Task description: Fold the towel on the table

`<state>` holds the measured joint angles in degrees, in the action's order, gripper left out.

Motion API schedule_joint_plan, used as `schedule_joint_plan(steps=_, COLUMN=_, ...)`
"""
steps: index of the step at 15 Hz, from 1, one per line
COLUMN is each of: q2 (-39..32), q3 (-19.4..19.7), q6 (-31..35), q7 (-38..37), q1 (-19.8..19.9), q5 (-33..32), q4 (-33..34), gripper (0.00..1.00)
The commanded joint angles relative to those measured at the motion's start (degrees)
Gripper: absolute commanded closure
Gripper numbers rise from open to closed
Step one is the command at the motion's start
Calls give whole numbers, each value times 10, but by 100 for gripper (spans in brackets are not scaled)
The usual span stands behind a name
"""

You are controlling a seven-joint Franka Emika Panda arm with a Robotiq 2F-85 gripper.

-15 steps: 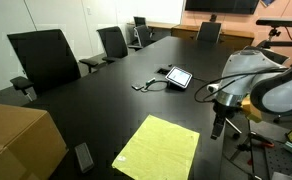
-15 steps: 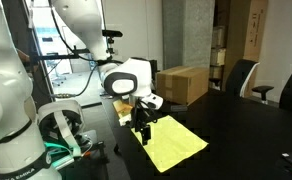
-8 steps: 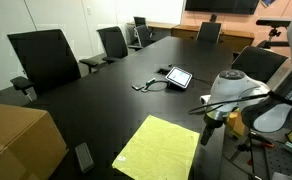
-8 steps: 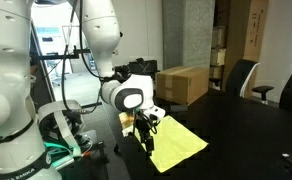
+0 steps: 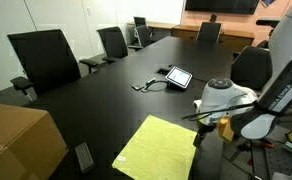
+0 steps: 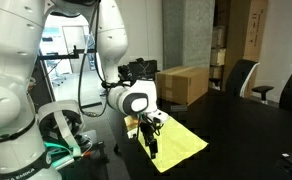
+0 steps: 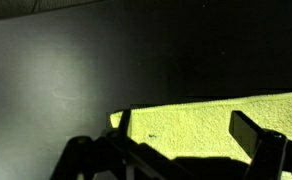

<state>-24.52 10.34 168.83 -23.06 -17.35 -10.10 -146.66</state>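
The towel's corner (image 6: 162,169) is one finger off-center, so I will move my gripper outward and left in the wrist view, then go down and close on it.
The yellow-green towel (image 5: 158,148) lies flat and unfolded on the glossy black table (image 5: 106,95), near its end, and shows in both exterior views (image 6: 183,140). My gripper (image 5: 198,136) hangs low over the towel's corner at the table edge (image 6: 151,148). In the wrist view the gripper (image 7: 186,128) is open and empty. Its two fingers (image 7: 256,130) stand wide apart over the towel (image 7: 201,118), with the towel's corner near the left one. I cannot tell whether the fingertips touch the cloth.
A tablet (image 5: 178,76) with a cable lies farther along the table. A brown cardboard box (image 5: 16,140) stands at the near corner and also shows in an exterior view (image 6: 183,83). Black chairs (image 5: 44,58) line the table's sides.
The arm has swung in and down from beside the table. The gripper now sits low over the towel's corner. The towel has not moved.
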Motion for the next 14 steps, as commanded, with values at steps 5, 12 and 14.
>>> schedule_joint_plan(steps=5, q2=-50, q3=-3, q6=9, q7=86, q1=21, q5=2, q4=41, gripper=0)
schedule_joint_plan(steps=12, q2=-73, q3=-13, q6=6, q7=140, q1=59, q5=9, q4=71, gripper=0)
schedule_joint_plan(steps=14, q2=-80, q3=-21, q6=4, q7=153, q1=78, q5=13, q4=81, gripper=0)
